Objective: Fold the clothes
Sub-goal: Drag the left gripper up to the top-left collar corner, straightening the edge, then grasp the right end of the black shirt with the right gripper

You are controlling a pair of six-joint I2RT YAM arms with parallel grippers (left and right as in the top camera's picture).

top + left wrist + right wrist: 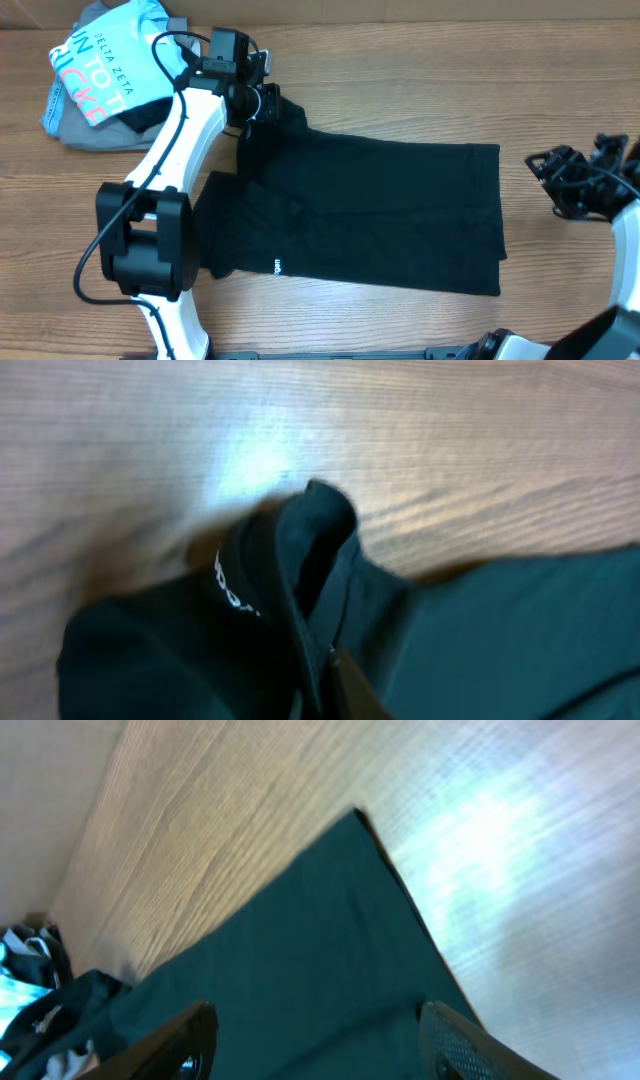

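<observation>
My right gripper has the shirt's free far corner (493, 150) (356, 826) below it and to its left in the overhead view, so next it will lower and reach outward onto that corner and close.
The clothes, a black T-shirt (390, 210), lie spread flat across the table, with a small white logo (277, 266) near the front left. My left gripper (264, 106) is at the shirt's far left corner. In the left wrist view a raised fold of the black fabric (300, 560) with white print (232, 586) runs down between its fingers (345, 685), which are shut on it. My right gripper (548, 185) hovers just off the shirt's right edge. In the right wrist view its fingers (455, 1040) stand wide apart, with the shirt (300, 960) below and nothing held.
A light blue "DELTA ZETA" shirt (100, 62) lies on a grey garment (85, 135) at the far left corner. The left arm's black motor block (145, 240) hangs over the shirt's left edge. Bare wooden table (560, 290) surrounds the shirt.
</observation>
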